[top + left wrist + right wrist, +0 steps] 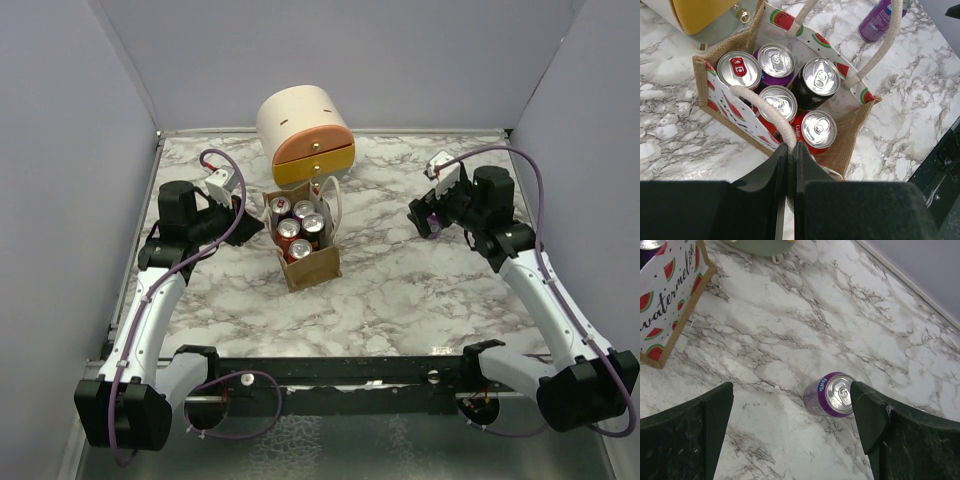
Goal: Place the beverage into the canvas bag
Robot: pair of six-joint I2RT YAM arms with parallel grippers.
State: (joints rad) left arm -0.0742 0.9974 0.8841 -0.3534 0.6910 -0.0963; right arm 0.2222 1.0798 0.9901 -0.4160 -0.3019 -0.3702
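The robot's right gripper will next go down and shift right in the wrist view to centre the purple Fanta can (434,229) (832,395), because the can is below and closer to one open finger.
The tan canvas bag (312,266) stands mid-table with several cans in it, tops up (779,102). Its lining has a watermelon print. My left gripper (790,146) is shut on the bag's nearer cream rope handle (762,107) and sits at the bag's left side in the top view (256,227). A purple Fanta can (832,395) stands on the marble to the right of the bag; it also shows in the left wrist view (879,20). My right gripper (790,390) is open above it, the can close to its right finger (867,412) and untouched.
A cream-and-orange rounded drawer box (305,135) stands just behind the bag. Grey walls enclose the marble table (400,290) on three sides. A corner of the bag (670,300) shows at the left of the right wrist view.
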